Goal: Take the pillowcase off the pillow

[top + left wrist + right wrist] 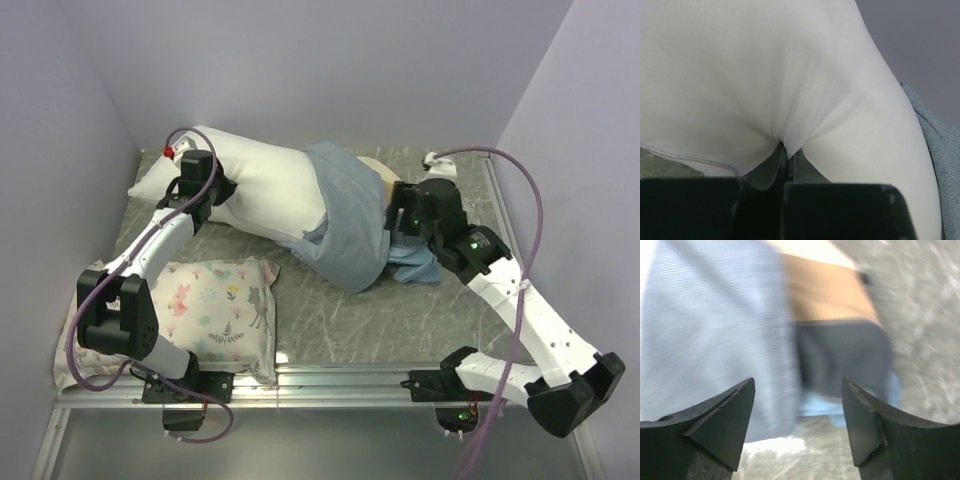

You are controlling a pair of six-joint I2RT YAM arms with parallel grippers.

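Observation:
The pillowcase's grey-blue fold by the pillow (347, 241) (695, 377) is below my right gripper and to its left in the top view, so my right gripper should go down that way with its fingers open.
The white pillow (262, 185) lies across the back of the table, its left part bare. The pillowcase (350, 225) is bunched inside out over its right end, grey-blue side showing, with tan and light-blue stripes at the right. My left gripper (222, 193) is shut on a pinch of the pillow's white cloth (785, 135). My right gripper (400, 232) is open just above the pillowcase (730, 330), holding nothing. The right wrist view is blurred. The grey-blue pillowcase edge (935, 145) shows at the right of the left wrist view.
A smaller floral-print pillow (215, 305) lies at the front left beside the left arm's base. Purple walls close in the back and sides. The grey marbled table top (400, 320) shows in front of the pillowcase.

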